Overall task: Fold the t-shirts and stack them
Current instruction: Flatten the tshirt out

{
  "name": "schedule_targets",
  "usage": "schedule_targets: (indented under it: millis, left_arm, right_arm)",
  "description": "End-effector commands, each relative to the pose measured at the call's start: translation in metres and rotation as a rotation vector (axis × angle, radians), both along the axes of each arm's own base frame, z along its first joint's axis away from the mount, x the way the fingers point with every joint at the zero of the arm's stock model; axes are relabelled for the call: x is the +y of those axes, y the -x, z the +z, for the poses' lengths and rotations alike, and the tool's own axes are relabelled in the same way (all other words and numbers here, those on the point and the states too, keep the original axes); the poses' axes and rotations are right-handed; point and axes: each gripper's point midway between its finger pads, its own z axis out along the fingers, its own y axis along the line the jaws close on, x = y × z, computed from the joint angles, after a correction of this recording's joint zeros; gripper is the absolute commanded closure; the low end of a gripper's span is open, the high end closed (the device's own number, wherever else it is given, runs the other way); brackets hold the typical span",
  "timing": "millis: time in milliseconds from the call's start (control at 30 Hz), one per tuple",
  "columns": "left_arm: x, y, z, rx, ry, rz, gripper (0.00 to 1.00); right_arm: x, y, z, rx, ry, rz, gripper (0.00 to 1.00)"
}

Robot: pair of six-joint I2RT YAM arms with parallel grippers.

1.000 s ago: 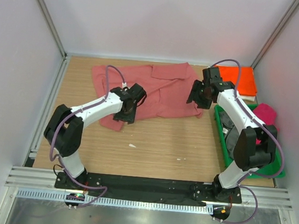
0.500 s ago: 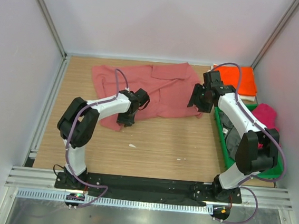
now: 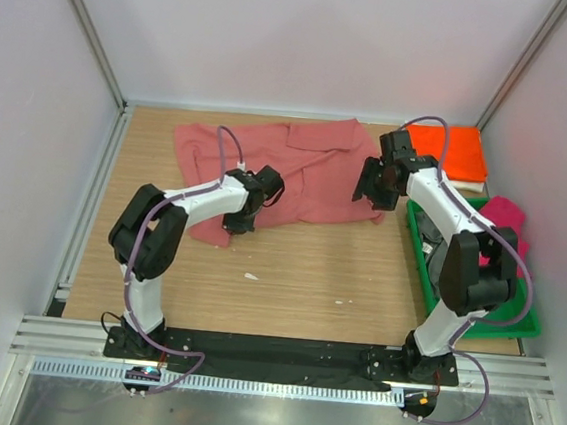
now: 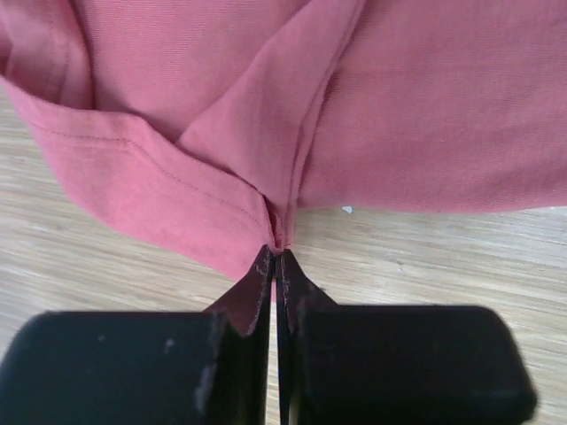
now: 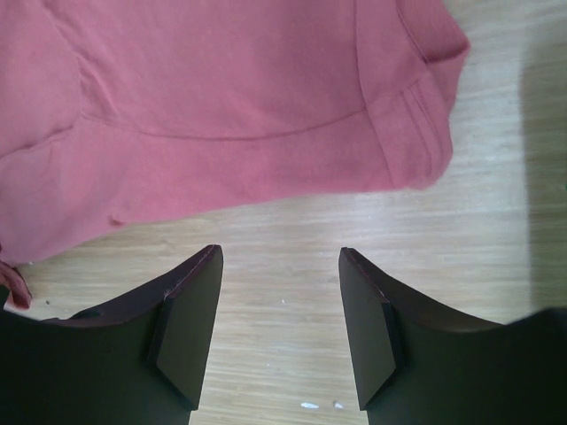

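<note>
I should move my right gripper outward and down next, onto the cloth beside the folded flap's corner at the shirt's far side, because its open fingers are over bare wood.
The salmon-red t-shirt (image 3: pixel 308 170) lies spread and rumpled across the back of the table. My left gripper (image 3: pixel 238 218) is at the shirt's near left edge. In the left wrist view the left gripper (image 4: pixel 276 255) is shut, pinching a fold of the shirt's hem (image 4: pixel 276 221). My right gripper (image 3: pixel 366 192) hovers by the shirt's right side. The right wrist view shows the right gripper (image 5: pixel 279 257) open over bare wood, just short of the shirt's edge (image 5: pixel 221 88). A folded orange t-shirt (image 3: pixel 455 154) rests at the back right.
A green tray (image 3: pixel 420 254) along the right wall holds a magenta shirt (image 3: pixel 504 216) and dark grey cloth (image 3: pixel 441 263). Small white specks (image 3: pixel 249 276) lie on the wood in front. Walls close in the left, back and right.
My left gripper has closed onto the salmon shirt's hem and its arm has folded in closer. The right gripper shifted slightly and stayed open.
</note>
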Motion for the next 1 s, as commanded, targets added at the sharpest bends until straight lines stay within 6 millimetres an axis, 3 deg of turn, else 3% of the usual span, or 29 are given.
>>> schedule_targets:
  millis: [0, 67, 100, 167, 200, 300, 333, 367, 433, 467, 533, 667, 967]
  left_arm:
    - [0.013, -0.013, 0.041, -0.128, 0.008, 0.087, 1.0]
    - [0.025, -0.004, 0.062, -0.17, 0.041, 0.136, 1.0]
    - [0.036, 0.002, 0.067, -0.169, 0.044, 0.181, 1.0]
    - [0.053, 0.013, 0.082, -0.195, 0.067, 0.232, 1.0]
    - [0.057, 0.016, 0.085, -0.207, 0.085, 0.253, 1.0]
    - [0.058, 0.024, 0.098, -0.25, 0.184, 0.277, 1.0]
    - [0.055, 0.025, 0.099, -0.253, 0.211, 0.274, 1.0]
    - [0.048, 0.026, 0.1, -0.245, 0.254, 0.265, 1.0]
    - [0.042, 0.027, 0.104, -0.256, 0.306, 0.256, 1.0]
    - [0.037, 0.028, 0.104, -0.249, 0.331, 0.247, 1.0]
    - [0.036, 0.028, 0.105, -0.252, 0.337, 0.232, 1.0]
    - [0.037, 0.027, 0.102, -0.233, 0.327, 0.214, 1.0]
    - [0.035, 0.027, 0.099, -0.205, 0.348, 0.183, 1.0]
  right_arm:
    - [0.005, -0.044, 0.014, -0.1, -0.014, -0.018, 0.39]
    - [0.008, -0.07, 0.022, -0.156, -0.022, -0.04, 0.39]
    - [0.009, -0.079, 0.006, -0.124, -0.018, -0.049, 0.38]
    - [0.002, -0.104, 0.015, -0.16, 0.025, -0.09, 0.4]
    - [0.001, -0.111, 0.004, -0.148, 0.045, -0.087, 0.41]
    - [-0.002, -0.14, 0.011, -0.228, 0.093, -0.068, 0.51]
    - [-0.007, -0.149, -0.001, -0.23, 0.132, -0.072, 0.58]
    - [-0.008, -0.162, 0.006, -0.276, 0.15, -0.065, 0.6]
    - [-0.013, -0.174, -0.006, -0.288, 0.213, -0.021, 0.59]
    - [-0.014, -0.186, 0.001, -0.325, 0.227, -0.023, 0.59]
    - [-0.013, -0.195, -0.012, -0.323, 0.248, 0.002, 0.56]
    - [-0.007, -0.215, -0.01, -0.361, 0.243, 0.015, 0.56]
    - [-0.005, -0.231, -0.028, -0.368, 0.253, 0.027, 0.61]
